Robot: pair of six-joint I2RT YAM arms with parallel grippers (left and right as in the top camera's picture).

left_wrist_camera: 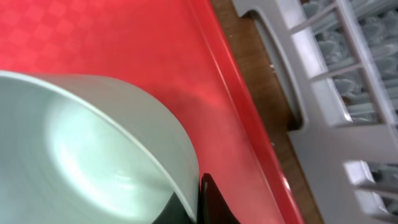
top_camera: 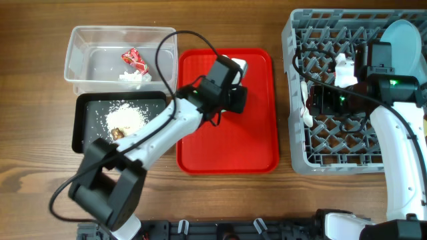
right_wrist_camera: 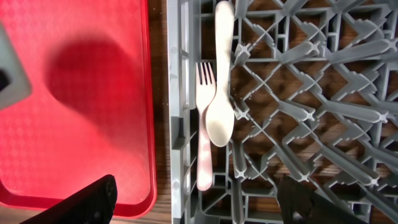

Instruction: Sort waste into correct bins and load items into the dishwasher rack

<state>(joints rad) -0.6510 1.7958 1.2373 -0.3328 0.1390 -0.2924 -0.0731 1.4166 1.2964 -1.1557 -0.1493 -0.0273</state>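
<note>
The left gripper will next lower the pale green bowl [left_wrist_camera: 93, 149] onto the bare surface of the empty red tray [left_wrist_camera: 214, 134] and let go of the bowl's rim, because the tray is below the gripper.
My left gripper [top_camera: 233, 83] is shut on the rim of the pale green bowl [left_wrist_camera: 93, 149] and holds it over the red tray [top_camera: 253, 143]; the bowl is hidden under the gripper in the overhead view [top_camera: 240, 65]. My right gripper [right_wrist_camera: 199, 202] is open and empty above the left edge of the grey dishwasher rack [top_camera: 297, 143]. The white fork [right_wrist_camera: 204, 124] and spoon [right_wrist_camera: 221, 93] lie side by side in the rack below it. A light blue plate [top_camera: 403, 37] stands in the rack's far right corner. The yellow cup and light blue bowl are partly in view at the right edge.
The clear tub [top_camera: 83, 47] at the far left holds the red-and-white wrapper [top_camera: 135, 60] and white tissue. The black tray [top_camera: 87, 110] in front of it holds white crumbs [top_camera: 127, 115] and a brown lump [top_camera: 119, 133]. Wood table lies between the red tray and the rack.
</note>
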